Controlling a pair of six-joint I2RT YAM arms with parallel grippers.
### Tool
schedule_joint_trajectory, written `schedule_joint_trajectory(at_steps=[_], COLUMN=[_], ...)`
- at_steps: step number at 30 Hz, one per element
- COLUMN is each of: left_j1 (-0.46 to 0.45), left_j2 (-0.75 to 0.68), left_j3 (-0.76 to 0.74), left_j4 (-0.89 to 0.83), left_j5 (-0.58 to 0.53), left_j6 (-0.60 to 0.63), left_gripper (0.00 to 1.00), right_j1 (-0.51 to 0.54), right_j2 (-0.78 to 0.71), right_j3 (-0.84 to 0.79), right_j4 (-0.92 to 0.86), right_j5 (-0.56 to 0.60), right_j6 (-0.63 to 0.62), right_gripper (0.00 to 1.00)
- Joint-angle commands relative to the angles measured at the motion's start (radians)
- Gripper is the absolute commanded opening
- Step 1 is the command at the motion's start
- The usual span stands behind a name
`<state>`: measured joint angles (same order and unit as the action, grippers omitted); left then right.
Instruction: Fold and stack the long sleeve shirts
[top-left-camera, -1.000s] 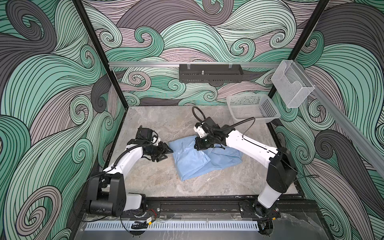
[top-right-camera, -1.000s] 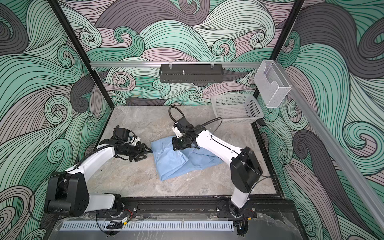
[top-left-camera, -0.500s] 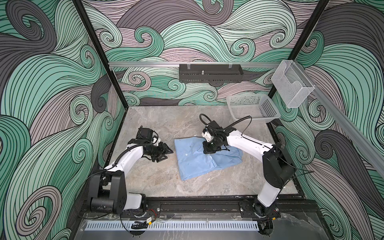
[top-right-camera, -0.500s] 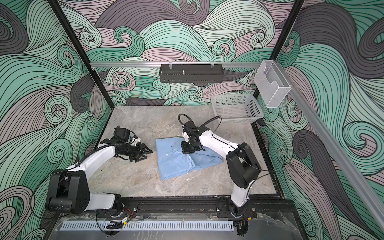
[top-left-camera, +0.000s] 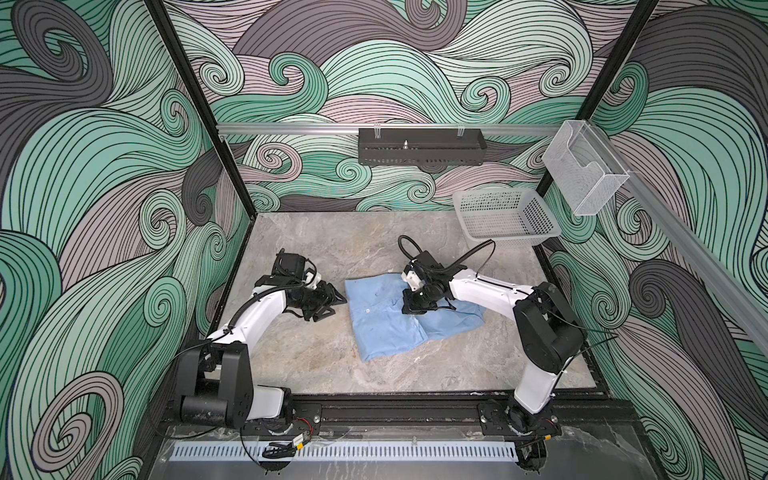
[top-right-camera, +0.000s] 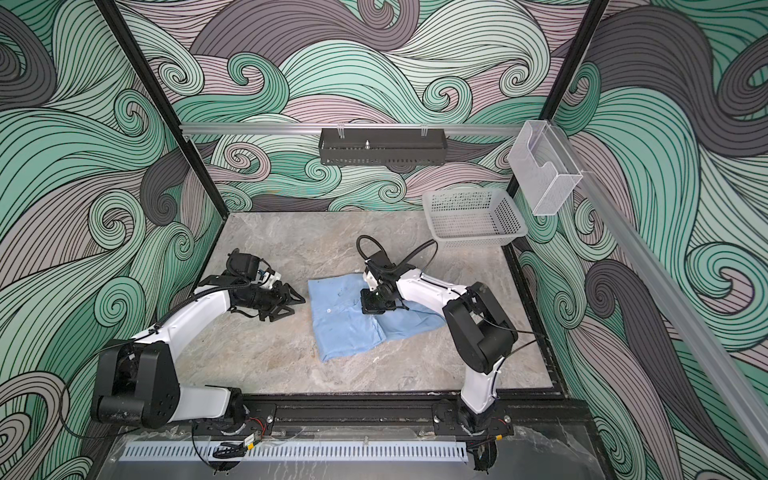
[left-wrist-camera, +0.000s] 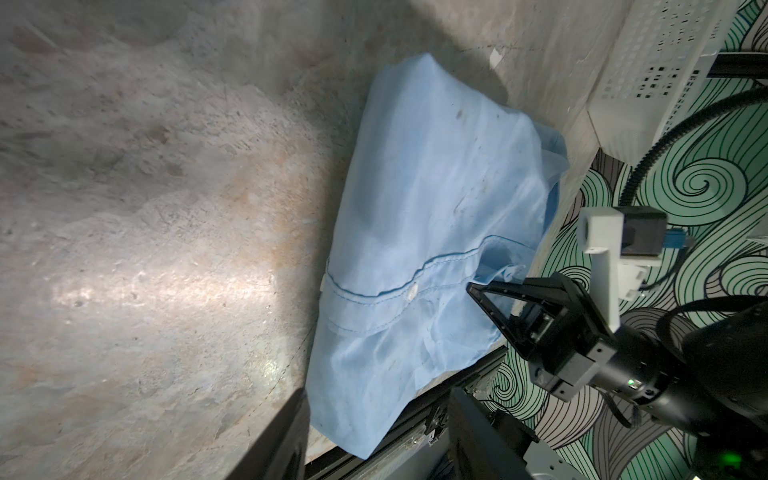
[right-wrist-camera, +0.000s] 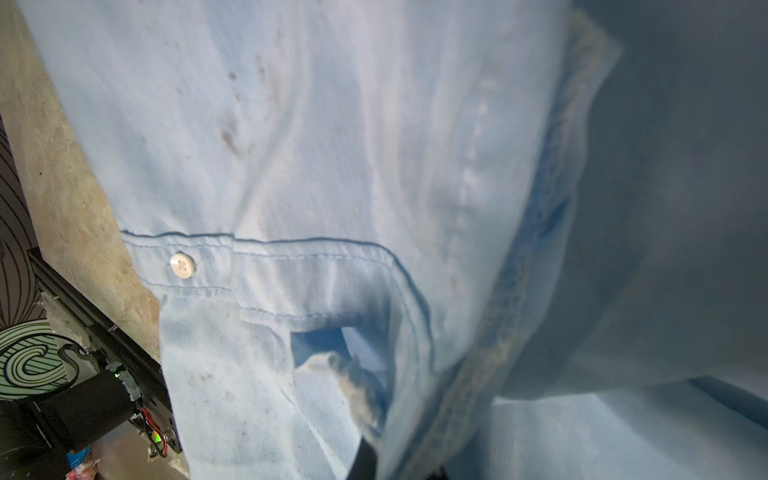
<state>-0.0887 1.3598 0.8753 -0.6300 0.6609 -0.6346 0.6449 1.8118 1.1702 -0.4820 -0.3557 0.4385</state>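
Observation:
The robot's right gripper will next ease slightly down onto the shirt's middle and let go of the pinched fold there, since the cloth around it lies folded on the tabletop.
The light blue long sleeve shirt lies folded in a rough rectangle in the middle of the marble table. My right gripper is down on its upper middle, shut on a pinched fold of the cloth. In the right wrist view the shirt fills the frame, with a white button on the placket. My left gripper stands open just left of the shirt, holding nothing and apart from the cloth. The left wrist view shows the shirt ahead and the right gripper on it.
A pale perforated basket stands at the back right corner of the table. A white mesh holder hangs on the right rail and a black tray on the back rail. Bare marble lies in front of the shirt.
My right gripper has come down lower over the shirt, moving only a little sideways, staying shut. The left arm has barely moved.

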Motion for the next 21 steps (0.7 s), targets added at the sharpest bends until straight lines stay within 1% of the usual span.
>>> schedule_joint_trajectory(at_steps=[1,6,9,11,14,17,21], left_j1=[-0.017,-0.068,-0.126,-0.160,-0.172,-0.171,-0.163], left_j2=[0.000,0.026,0.056,0.114,0.203,0.312,0.447], left_j3=[0.056,0.088,0.102,0.105,0.100,0.139,0.197], left_j4=[0.013,0.067,0.127,0.188,0.306,0.349,0.348], left_j5=[0.022,0.014,-0.009,-0.038,-0.050,-0.080,-0.103], left_j6=[-0.036,-0.102,-0.162,-0.207,-0.275,-0.275,-0.250], left_gripper=[0.56,0.56,0.56,0.55,0.52,0.50,0.46], right_j1=[-0.008,-0.008,-0.010,-0.010,-0.009,-0.010,-0.010], right_j2=[0.047,0.077,0.083,0.084,0.080,0.080,0.084], right_j3=[-0.020,-0.050,-0.062,-0.070,-0.086,-0.101,-0.126], right_j4=[0.071,0.142,0.157,0.163,0.174,0.183,0.205], right_j5=[-0.010,-0.010,-0.009,-0.012,-0.017,-0.023,-0.032], right_j6=[0.018,0.037,0.039,0.043,0.048,0.053,0.062], right_gripper=[0.00,0.00,0.00,0.00,0.00,0.00,0.00])
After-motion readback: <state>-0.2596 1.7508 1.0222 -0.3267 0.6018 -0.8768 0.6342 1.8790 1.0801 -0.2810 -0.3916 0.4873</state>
